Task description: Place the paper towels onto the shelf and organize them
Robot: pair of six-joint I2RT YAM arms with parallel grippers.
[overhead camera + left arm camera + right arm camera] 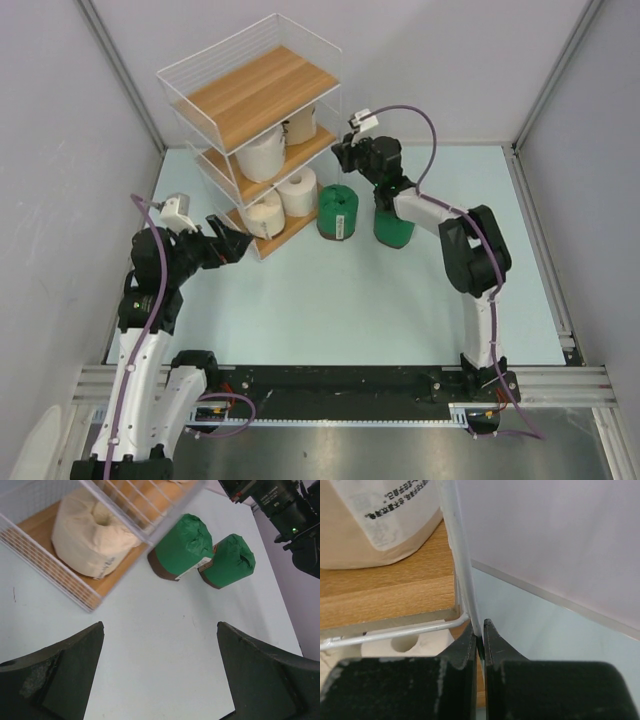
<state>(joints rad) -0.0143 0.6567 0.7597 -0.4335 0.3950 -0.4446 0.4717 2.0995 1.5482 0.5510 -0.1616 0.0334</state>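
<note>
My right gripper is to drag the shelf's wire back and to the right in the top view, toward the half-hidden green roll, and then release it, because the shelf (250, 100) stands crooked.
The shelf (250, 100) stands at the back left, a white wire rack with three wooden boards. Its middle board carries two paper towels, a cream roll (262, 155) and a tan one (300, 125). Two more pale rolls (263, 213) (298, 192) sit on the bottom board. Two green rolls (338, 212) (393, 228) stand on the table beside it, also in the left wrist view (182, 547) (227, 560). My right gripper (480, 630) is shut on the shelf's upright corner wire (462, 570) at the middle board (385, 595). My left gripper (160, 625) hangs open over bare table before the bottom tier.
The pale blue table mat (330, 300) is walled in by grey panels on the left, back and right. The right arm (470, 250) arches over the right-hand green roll. A black rail (340, 385) runs along the near edge.
</note>
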